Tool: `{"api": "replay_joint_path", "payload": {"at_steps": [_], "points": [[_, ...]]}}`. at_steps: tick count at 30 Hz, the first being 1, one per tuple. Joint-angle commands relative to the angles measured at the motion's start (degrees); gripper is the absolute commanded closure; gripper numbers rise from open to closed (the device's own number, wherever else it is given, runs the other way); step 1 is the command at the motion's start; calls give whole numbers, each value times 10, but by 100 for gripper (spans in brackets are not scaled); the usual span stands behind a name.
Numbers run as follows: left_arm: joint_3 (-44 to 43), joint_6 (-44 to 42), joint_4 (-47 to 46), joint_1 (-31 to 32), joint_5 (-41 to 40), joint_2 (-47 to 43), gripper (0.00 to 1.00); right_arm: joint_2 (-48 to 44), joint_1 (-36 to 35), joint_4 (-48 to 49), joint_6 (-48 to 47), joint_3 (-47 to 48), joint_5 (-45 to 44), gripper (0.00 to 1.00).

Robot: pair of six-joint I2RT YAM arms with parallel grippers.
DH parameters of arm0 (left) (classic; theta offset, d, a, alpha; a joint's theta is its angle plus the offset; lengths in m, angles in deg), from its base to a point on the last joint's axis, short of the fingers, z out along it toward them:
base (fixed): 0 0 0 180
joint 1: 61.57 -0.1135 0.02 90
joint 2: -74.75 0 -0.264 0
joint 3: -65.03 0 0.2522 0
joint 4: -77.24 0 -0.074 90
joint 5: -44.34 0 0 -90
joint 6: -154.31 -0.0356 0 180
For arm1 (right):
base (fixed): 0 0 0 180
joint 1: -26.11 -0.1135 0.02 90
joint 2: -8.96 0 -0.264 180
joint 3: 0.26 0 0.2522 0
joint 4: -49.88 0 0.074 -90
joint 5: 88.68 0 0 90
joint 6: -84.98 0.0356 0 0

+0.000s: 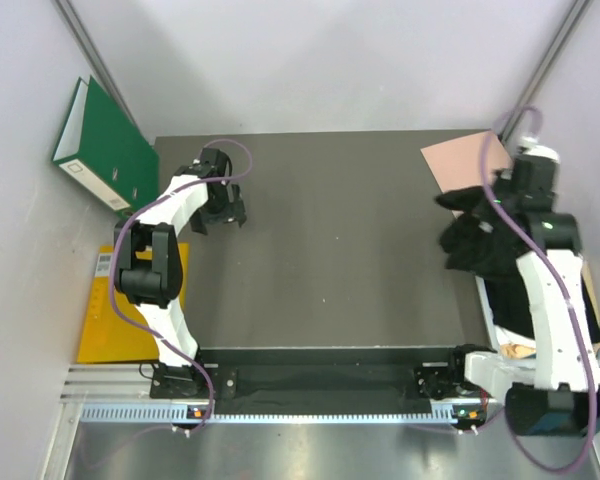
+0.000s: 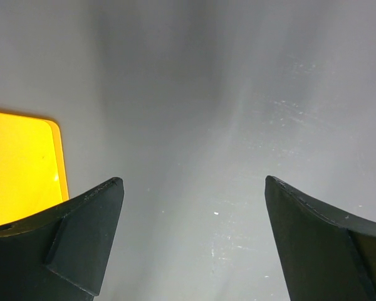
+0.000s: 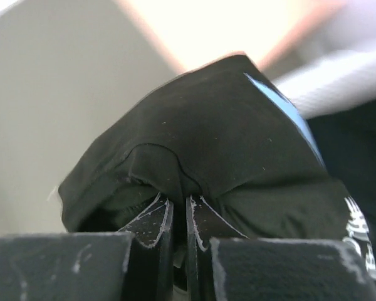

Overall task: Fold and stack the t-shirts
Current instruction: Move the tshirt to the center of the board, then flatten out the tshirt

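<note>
My right gripper should next swing to its left in the top view, toward the clear middle of the table below it. Then it should go down and let go of the fold of the black t-shirt.
A black t-shirt [image 1: 477,240] hangs bunched from my right gripper [image 1: 500,205] at the table's right edge, lifted off the surface. In the right wrist view the gripper [image 3: 180,200] is shut on a fold of the black t-shirt [image 3: 219,150], which carries a light blue patch and white print. More dark cloth [image 1: 510,300] lies under the right arm off the table's right side. My left gripper [image 1: 218,215] is open and empty at the table's far left; in the left wrist view the gripper [image 2: 194,188] shows only bare table between its fingers.
A pink folded sheet [image 1: 460,160] lies at the table's back right corner. A green binder [image 1: 105,145] leans at the back left. A yellow pad [image 1: 105,315] lies left of the table, also in the left wrist view [image 2: 19,166]. The dark table [image 1: 320,240] spans the middle.
</note>
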Motion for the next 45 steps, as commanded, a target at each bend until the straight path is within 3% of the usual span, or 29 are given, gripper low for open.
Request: {"api": "replay_joint_path", "payload": {"at_steps": [1,4,9,13,14,17,18,21,27,35,45], "points": [[-29,1,6,7,4,-24,1,59,-174,68,-13,29,60,100],[-34,1,10,10,0,-24,1,138,-267,74,-19,39,90,100],[-39,-4,14,12,-5,-31,1,347,-401,40,-62,115,142,100],[-44,-8,20,14,-10,-31,1,519,-506,-11,-91,280,142,99],[-45,-7,23,14,-11,-31,1,543,-515,-18,-92,306,143,93],[-45,-9,28,15,-12,-34,1,604,-531,-55,-91,387,142,59],[-45,-11,29,15,-8,-37,1,604,-532,-49,-84,389,138,40],[-34,-19,15,19,29,-52,1,560,-531,-5,-65,352,107,1],[5,-35,-33,71,123,-97,1,466,-472,41,-38,263,77,0],[51,21,-66,97,290,-97,12,404,-399,81,-3,168,81,0],[46,39,-75,112,348,-45,26,400,-392,85,5,138,66,0]]}}
